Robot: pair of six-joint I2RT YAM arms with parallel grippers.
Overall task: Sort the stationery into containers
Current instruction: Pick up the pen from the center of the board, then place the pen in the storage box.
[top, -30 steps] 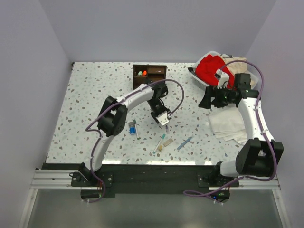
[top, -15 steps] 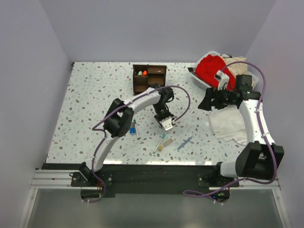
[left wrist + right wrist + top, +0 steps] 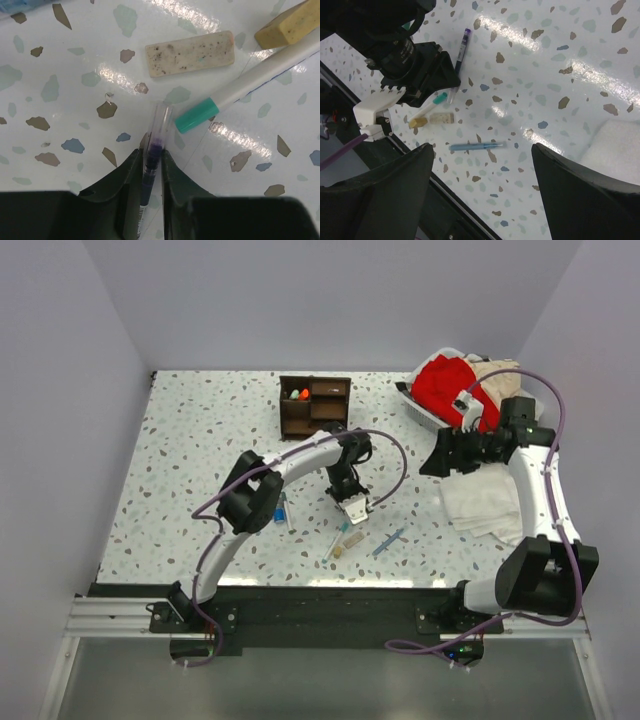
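My left gripper will next rise outward, tilt the pen upright, then lower and release it beside the orange and green markers standing in the organiser's cubby (image 3: pixel 297 391).
My left gripper (image 3: pixel 355 508) (image 3: pixel 152 167) is low over the table, its jaws shut on a dark blue pen (image 3: pixel 156 145) with a clear cap; the pen's rear end shows in the right wrist view (image 3: pixel 462 47). Just ahead lie a teal-tipped white marker (image 3: pixel 250 82) (image 3: pixel 335 540), a speckled tan eraser (image 3: pixel 190 53) and a yellowish eraser bit (image 3: pixel 287 25). A light blue pen (image 3: pixel 388 541) (image 3: pixel 477 146) lies to the right. The dark brown organiser (image 3: pixel 314 405) stands at the back with orange and green markers (image 3: pixel 295 394) in its left cubby. My right gripper (image 3: pixel 440 455) (image 3: pixel 481 150) is open and empty, held high.
A stubby blue-grey cylinder (image 3: pixel 277 510) and a green-white pen (image 3: pixel 286 512) lie by the left arm's elbow. A folded white cloth (image 3: pixel 480 505) lies at the right. A white basket (image 3: pixel 422 405) of red and beige cloth stands at the back right.
My left gripper has moved right and toward the near edge, ending close to the teal-tipped marker and erasers. My right arm has shifted slightly right.
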